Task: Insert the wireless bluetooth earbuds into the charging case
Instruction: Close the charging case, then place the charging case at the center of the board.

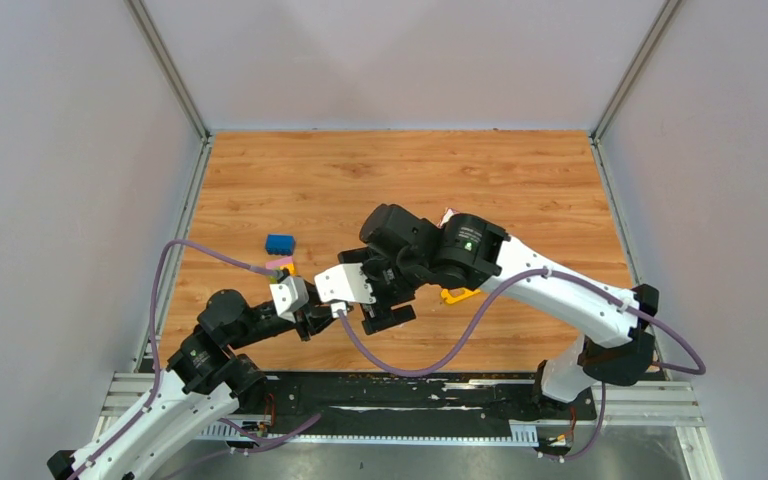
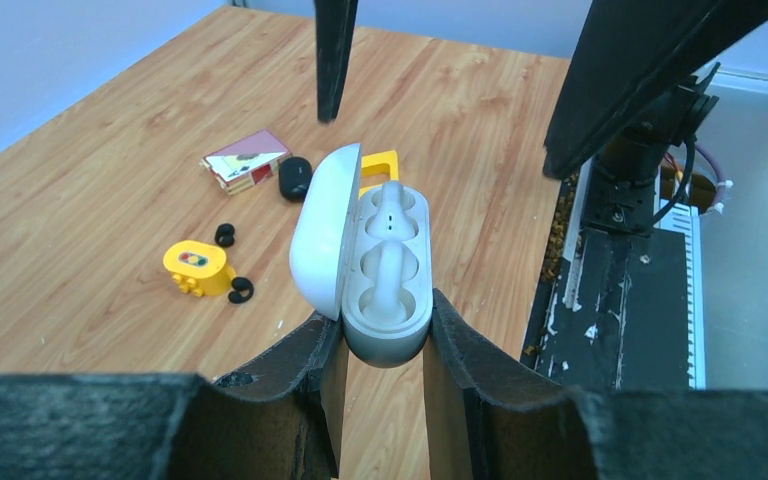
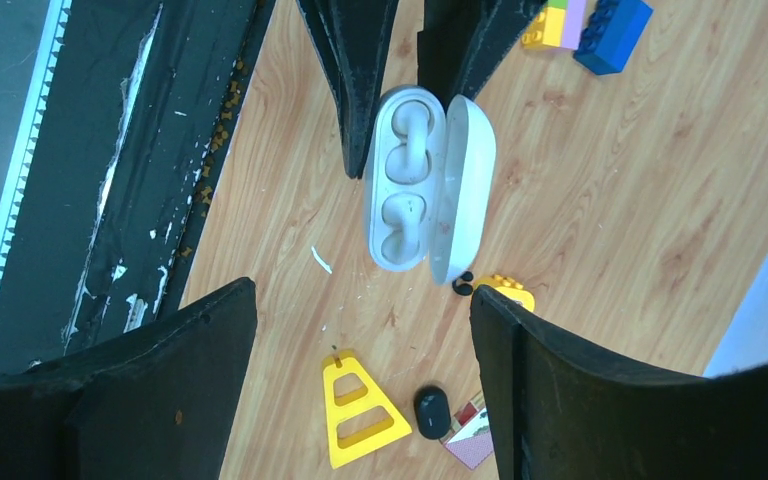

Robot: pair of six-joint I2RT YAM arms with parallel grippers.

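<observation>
Both white earbuds fill its seats, so my left gripper will lower and release the charging case on the tabletop by the black earbuds.
My left gripper is shut on the white charging case and holds it above the table with its lid open to the left. Two white earbuds sit in its seats. Two black earbuds lie on the table beside a yellow brick. My right gripper is open and empty, hovering over the case. One black earbud shows past the lid. In the top view both grippers meet near the table's front middle.
A black oval case lies shut next to a small card box. A yellow triangle lies under my right gripper. A blue brick and small coloured bricks lie to the left. The black base rail runs along the near edge.
</observation>
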